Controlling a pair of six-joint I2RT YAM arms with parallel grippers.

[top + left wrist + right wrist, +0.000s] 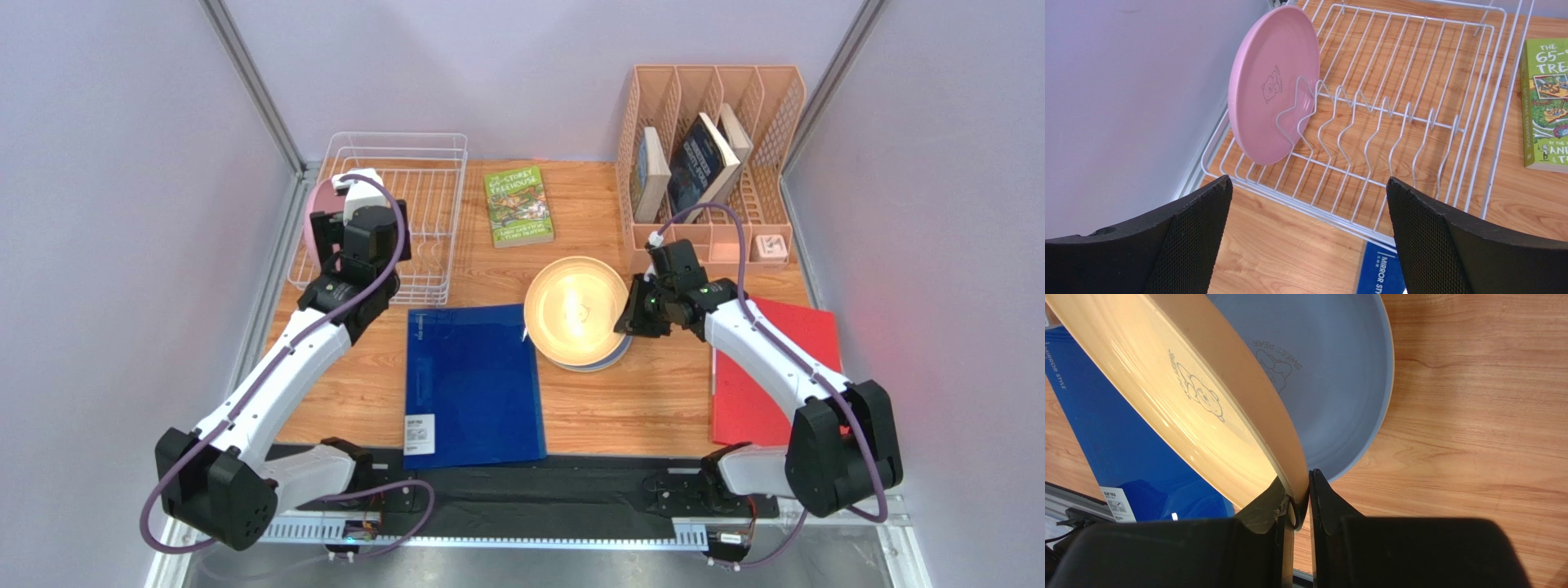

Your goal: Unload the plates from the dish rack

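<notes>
My left gripper should next move over and come down onto the pink plate's near rim point(312, 249) point(1241, 136), because the only plate in the rack stands below and to the left in the top view.
The white wire dish rack point(423, 184) stands at the back left. One pink plate point(1275, 86) stands on edge between the tines at its left end; the other slots of the rack point(1419, 116) are bare. My left gripper point(356, 251) hovers over the rack's near edge, and its jaws point(1309, 202) are open and empty. My right gripper point(644, 306) is shut on the rim of a pale yellow plate point(574, 306). It holds that plate point(1198, 398) tilted over a light blue plate point(1333, 386) lying flat on the table. A second yellow plate is not visible.
A green book point(520, 205) lies right of the rack. A peach lattice organiser point(711, 135) with books stands at the back right. A blue folder point(472, 380) lies at front centre and a red folder point(773, 380) under the right arm. Walls close both sides.
</notes>
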